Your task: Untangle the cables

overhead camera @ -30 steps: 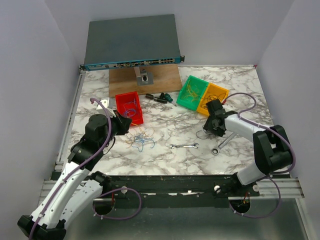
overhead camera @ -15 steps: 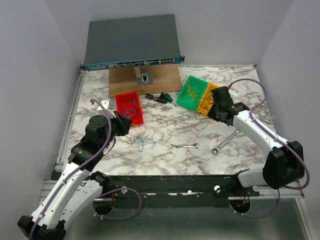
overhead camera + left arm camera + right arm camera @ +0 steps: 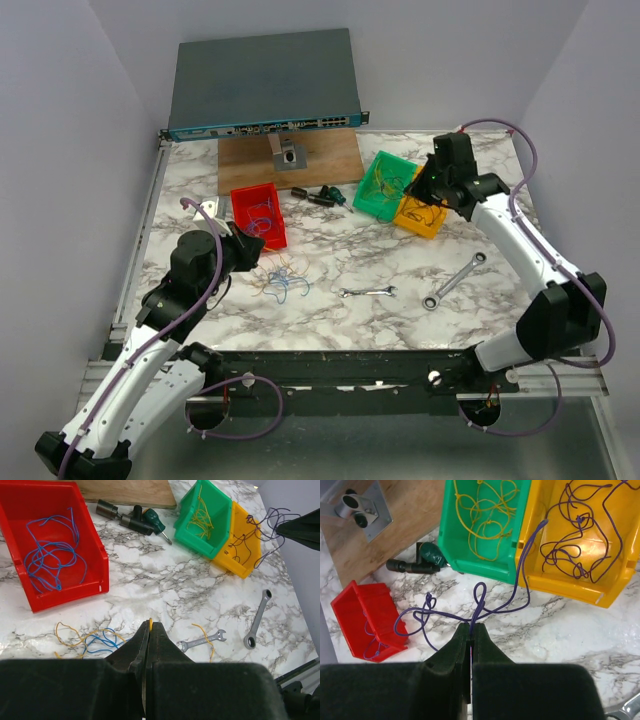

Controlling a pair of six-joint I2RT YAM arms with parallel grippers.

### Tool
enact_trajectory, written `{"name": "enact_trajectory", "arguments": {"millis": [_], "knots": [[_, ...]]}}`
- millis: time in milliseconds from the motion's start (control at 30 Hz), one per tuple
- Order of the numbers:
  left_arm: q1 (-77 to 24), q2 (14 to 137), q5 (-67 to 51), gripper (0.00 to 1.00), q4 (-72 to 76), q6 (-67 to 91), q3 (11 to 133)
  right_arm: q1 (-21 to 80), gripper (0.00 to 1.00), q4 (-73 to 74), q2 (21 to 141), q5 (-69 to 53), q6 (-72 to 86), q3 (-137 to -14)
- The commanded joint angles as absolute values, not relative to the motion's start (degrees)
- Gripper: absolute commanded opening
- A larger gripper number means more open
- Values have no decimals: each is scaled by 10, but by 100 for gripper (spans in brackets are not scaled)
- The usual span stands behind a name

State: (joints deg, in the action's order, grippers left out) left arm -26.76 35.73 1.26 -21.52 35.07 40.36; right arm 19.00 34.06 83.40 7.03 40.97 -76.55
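The robot's right gripper needs to shift to the right in the overhead view next and lower the purple wire over the bin, since other purple wires lie inside the yellow bin [image 3: 421, 213] [image 3: 583, 536].
A small tangle of blue and yellow cables [image 3: 283, 281] lies on the marble table just right of my left gripper [image 3: 262, 243]; it also shows in the left wrist view [image 3: 90, 639]. My left gripper [image 3: 150, 626] is shut with a yellow wire end pinched at its tips. In the left wrist view, a yellow wire [image 3: 206, 636] hanging from my left gripper shows over the small wrench. My right gripper [image 3: 418, 188] is raised near the yellow bin [image 3: 425, 203]. In the right wrist view it [image 3: 471, 627] is shut on a purple wire [image 3: 479, 600] that hangs in loops and reaches the bin's front wall.
A red bin [image 3: 258, 217] holds blue wires, a green bin [image 3: 383, 185] holds yellow wires, and the yellow bin holds purple ones. Two wrenches [image 3: 368, 292] [image 3: 453, 280] lie front centre and right. A green-handled screwdriver, a black tool, a wood board [image 3: 290, 153] and a network switch [image 3: 262, 85] are at the back.
My right arm has lifted off the table and swung away toward the yellow bin, carrying the purple wire. The left arm has not moved.
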Motion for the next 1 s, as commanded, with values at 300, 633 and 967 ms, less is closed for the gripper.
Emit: {"name": "enact_trajectory", "arguments": {"millis": [300, 633, 967], "knots": [[-273, 361, 9, 0, -216, 352, 410, 3, 1, 220, 1005, -134, 389, -735], [-274, 370, 17, 0, -221, 351, 414, 31, 1, 219, 1100, 76, 345, -796], [-275, 386, 2, 0, -223, 347, 422, 103, 38, 249, 1136, 203, 329, -841]]}}
